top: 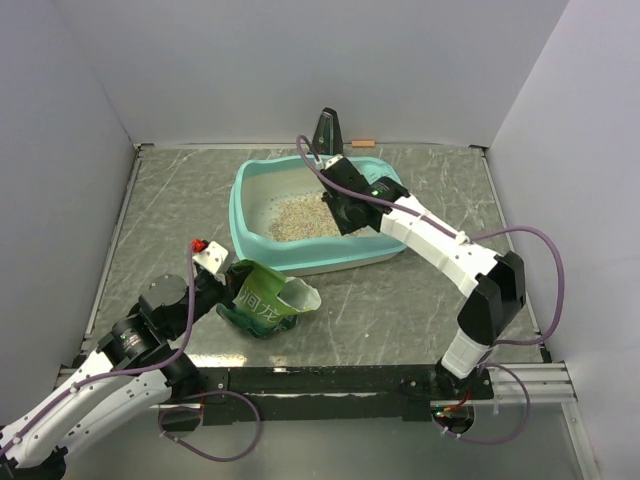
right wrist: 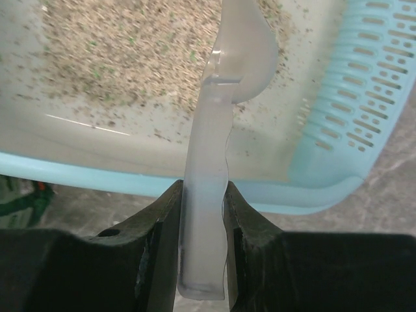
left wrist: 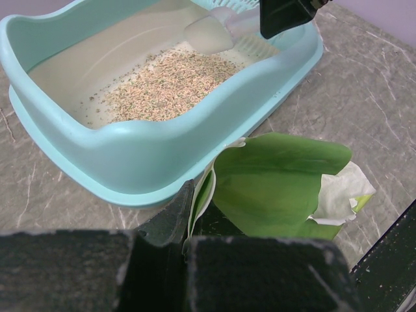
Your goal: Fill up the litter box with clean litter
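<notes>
The table beside the litter box is empty. My right gripper will next lift past the sieve grid, to the right in the top view, and then lower there beside the litter box.
The teal litter box [top: 243, 222] lies mid-table, with a heap of beige clean litter [top: 296, 217] on its whitish floor. My right gripper [top: 345, 214] hangs over the box's right half, shut on the handle of a translucent white scoop [right wrist: 207, 195]. The scoop's bowl [right wrist: 248, 55] is just above the litter [right wrist: 123, 45], beside the slotted sieve grid [right wrist: 364, 104]. My left gripper [left wrist: 185, 227] is shut on the folded edge of a green bag [left wrist: 273, 182], which stands just in front of the box's near rim [left wrist: 149, 166]. The bag [top: 264, 300] has its open mouth turned right.
A dark upright object [top: 326, 130] stands behind the box near the back wall, with a small orange piece [top: 363, 143] beside it. Grey walls close the table on three sides. A black rail [top: 330, 380] runs along the near edge.
</notes>
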{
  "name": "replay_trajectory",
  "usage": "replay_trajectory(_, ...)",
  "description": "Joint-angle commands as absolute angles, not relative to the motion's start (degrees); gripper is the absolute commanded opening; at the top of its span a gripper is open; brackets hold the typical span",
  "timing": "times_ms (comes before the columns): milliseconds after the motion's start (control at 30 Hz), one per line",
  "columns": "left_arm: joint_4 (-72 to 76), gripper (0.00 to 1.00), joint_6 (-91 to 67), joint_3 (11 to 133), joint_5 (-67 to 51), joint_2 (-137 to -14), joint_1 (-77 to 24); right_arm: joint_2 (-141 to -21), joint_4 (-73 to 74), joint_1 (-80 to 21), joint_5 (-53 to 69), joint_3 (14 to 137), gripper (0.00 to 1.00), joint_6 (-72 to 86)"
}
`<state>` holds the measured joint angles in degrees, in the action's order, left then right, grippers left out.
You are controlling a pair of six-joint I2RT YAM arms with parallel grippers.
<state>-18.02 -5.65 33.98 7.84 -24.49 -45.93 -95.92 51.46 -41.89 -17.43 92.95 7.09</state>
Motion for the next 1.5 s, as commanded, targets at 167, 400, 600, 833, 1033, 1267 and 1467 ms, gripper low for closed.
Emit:
replay_trajectory(167, -16.52, 0.01, -6.5, 34.8, 8.26, -24.17, -45.79, -80.87, 49.57, -37.8, -30.49, 88.0, 0.0, 8.07)
replay_trajectory(400, -16.44, 0.01, -6.33, 34.63, 8.61, -23.64, -45.79, -65.95, 44.66, -26.73, -27.86, 73.06, 0.0, 13.71)
replay_trajectory(600, -16.44, 0.01, -6.42, 34.54, 8.7, -24.17, -45.79, -60.39, 40.7, -19.96, -26.56, 61.62, 0.0, 16.87)
replay_trajectory(833, -16.7, 0.01, -6.5, 34.54, 9.4, -23.82, -45.88, -60.29, 32.26, -9.5, -16.54, 46.43, 0.0, 20.21)
replay_trajectory(1033, -16.79, 0.01, -6.5, 34.63, 9.14, -23.91, -45.79, -66.96, 27.95, -3.52, -10.38, 43.6, 0.0, 22.06)
replay_trajectory(1267, -16.7, 0.01, -6.5, 34.63, 9.23, -23.64, -45.79, -72.85, 25.49, -0.53, -5.98, 42.36, 0.27, 22.5)
replay_trajectory(1467, -16.79, 0.01, -6.5, 34.63, 9.14, -23.82, -45.79, -74.09, 25.23, -0.26, -4.93, 42.19, 0.45, 23.03)
